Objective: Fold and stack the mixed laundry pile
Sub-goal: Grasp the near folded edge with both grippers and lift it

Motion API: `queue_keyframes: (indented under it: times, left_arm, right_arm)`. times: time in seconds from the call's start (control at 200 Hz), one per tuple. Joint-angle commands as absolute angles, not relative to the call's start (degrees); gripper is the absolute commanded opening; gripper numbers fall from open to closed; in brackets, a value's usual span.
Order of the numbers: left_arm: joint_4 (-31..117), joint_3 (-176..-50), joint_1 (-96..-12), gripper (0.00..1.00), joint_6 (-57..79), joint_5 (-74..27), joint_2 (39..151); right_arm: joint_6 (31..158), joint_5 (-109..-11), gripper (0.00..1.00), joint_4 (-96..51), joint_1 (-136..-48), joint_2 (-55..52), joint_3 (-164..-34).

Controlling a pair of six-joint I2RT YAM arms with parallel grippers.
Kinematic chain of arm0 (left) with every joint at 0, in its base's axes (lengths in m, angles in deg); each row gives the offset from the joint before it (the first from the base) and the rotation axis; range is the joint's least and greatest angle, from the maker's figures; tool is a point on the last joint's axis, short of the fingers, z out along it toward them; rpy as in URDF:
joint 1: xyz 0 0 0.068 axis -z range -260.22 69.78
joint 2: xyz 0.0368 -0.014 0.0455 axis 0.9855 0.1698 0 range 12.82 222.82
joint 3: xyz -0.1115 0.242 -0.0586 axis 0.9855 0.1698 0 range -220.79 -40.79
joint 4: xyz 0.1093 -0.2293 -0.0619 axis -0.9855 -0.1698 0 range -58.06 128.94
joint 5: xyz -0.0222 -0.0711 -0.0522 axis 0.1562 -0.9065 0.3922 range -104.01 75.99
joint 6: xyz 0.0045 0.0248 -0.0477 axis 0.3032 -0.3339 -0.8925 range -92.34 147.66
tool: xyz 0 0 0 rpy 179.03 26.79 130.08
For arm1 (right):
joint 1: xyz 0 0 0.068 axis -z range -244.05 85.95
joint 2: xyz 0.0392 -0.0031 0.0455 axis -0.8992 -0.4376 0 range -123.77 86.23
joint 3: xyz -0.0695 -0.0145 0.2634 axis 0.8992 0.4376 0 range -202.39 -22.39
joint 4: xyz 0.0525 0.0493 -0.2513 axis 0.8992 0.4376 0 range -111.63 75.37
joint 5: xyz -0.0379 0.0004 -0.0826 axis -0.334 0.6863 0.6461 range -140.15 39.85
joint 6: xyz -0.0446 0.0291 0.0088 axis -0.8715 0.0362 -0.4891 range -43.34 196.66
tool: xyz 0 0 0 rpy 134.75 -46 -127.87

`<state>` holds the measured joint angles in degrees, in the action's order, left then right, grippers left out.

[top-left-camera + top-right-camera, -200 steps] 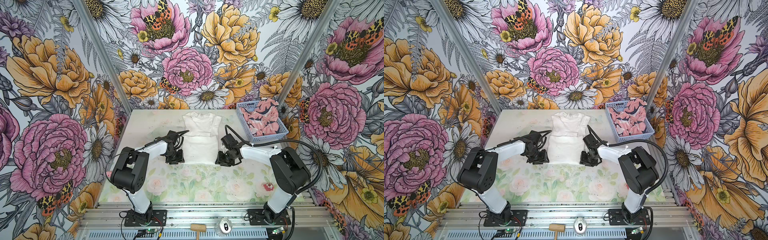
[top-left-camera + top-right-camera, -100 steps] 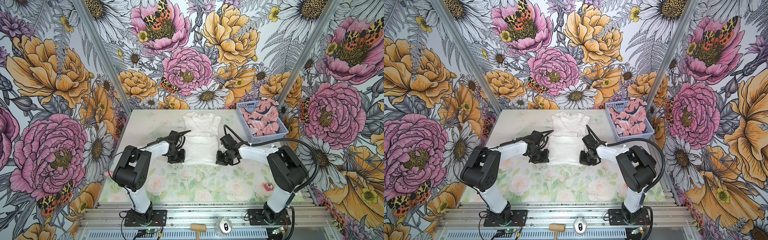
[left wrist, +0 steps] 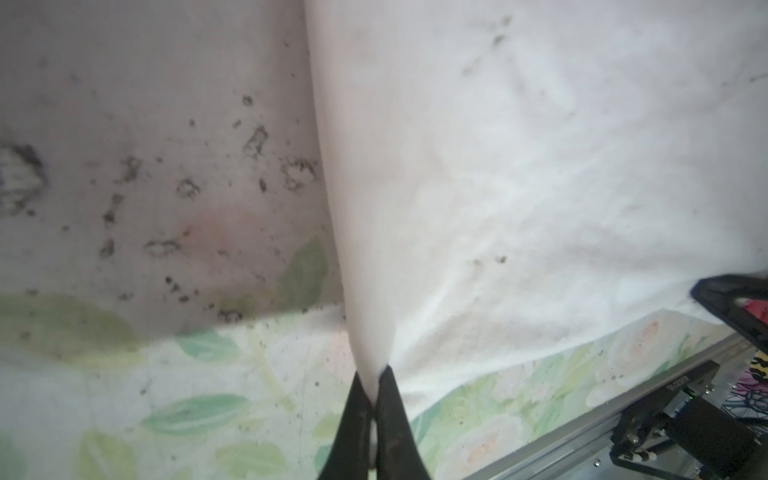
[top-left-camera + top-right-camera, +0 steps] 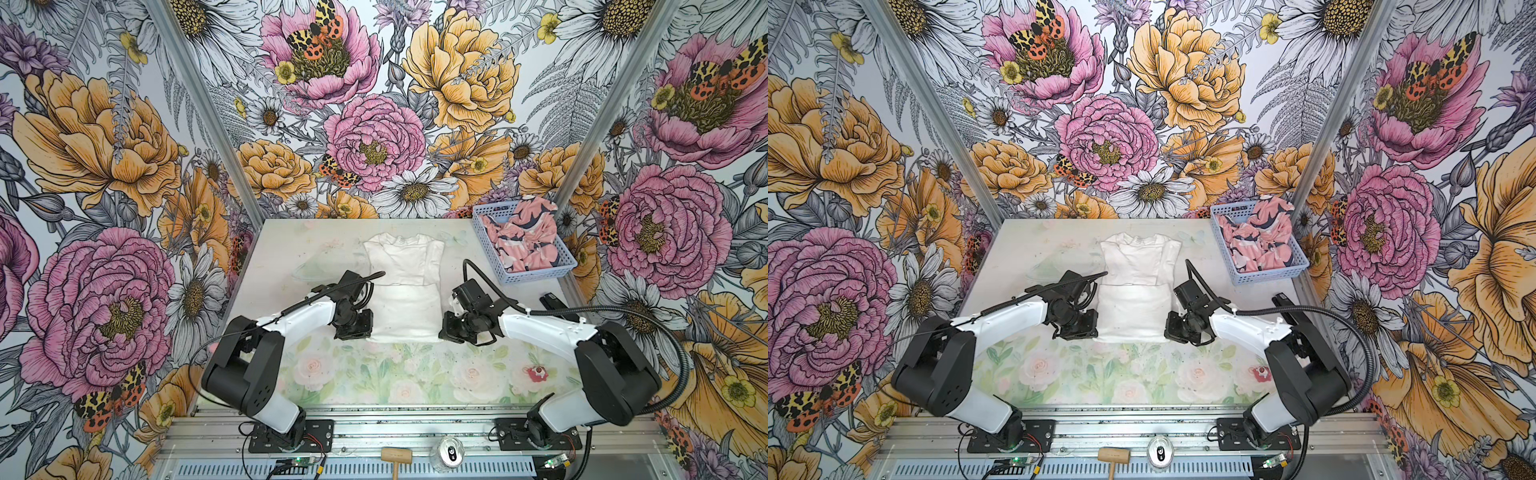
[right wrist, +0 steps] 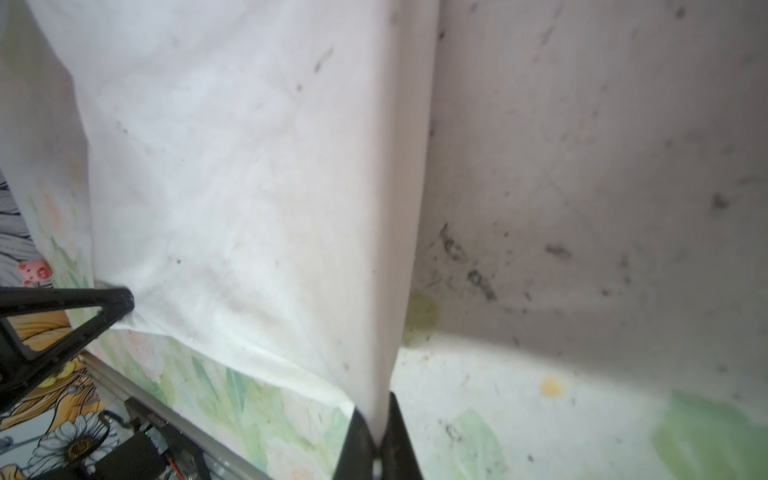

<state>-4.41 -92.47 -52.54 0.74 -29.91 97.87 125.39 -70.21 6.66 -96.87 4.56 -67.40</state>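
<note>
The shirt's body still lies stretched lengthwise. My right gripper should next carry the right corner of the shirt's near folded edge up and outward to the shirt's collar end (image 4: 426, 249) and release it.
A white T-shirt (image 4: 403, 286) (image 4: 1133, 286) lies flat mid-table, sleeves folded in, collar toward the back wall. My left gripper (image 4: 369, 334) (image 4: 1097, 332) is shut on its near left hem corner; in the left wrist view the fingers (image 3: 376, 370) pinch a peak of white cloth (image 3: 519, 166). My right gripper (image 4: 441, 334) (image 4: 1165, 332) is shut on the near right hem corner, and the right wrist view shows cloth (image 5: 249, 166) clamped at the tips (image 5: 376, 401). The pink printed garment (image 4: 521, 241) (image 4: 1258, 241) lies crumpled in the basket.
The light blue basket (image 4: 536, 275) (image 4: 1268, 275) stands at the table's back right. The floral-printed table (image 4: 395, 374) ends at a metal rail in front, where a wooden mallet (image 4: 397, 457) and a can (image 4: 451, 451) lie. Patterned walls close in on three sides.
Both grippers have gone from open to shut on the T-shirt's two near hem corners. The arms have risen a little and shifted a short way.
</note>
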Motion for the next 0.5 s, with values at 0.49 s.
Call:
queue_keyframes:
  times: [0.49]
  left_arm:
    - [-23.38, -101.24, -43.54, 0.0, -9.63, -26.04, 79.44]
  right_arm:
    - [140.38, -63.49, 0.0, 26.82, -104.3, 30.44, -72.14]
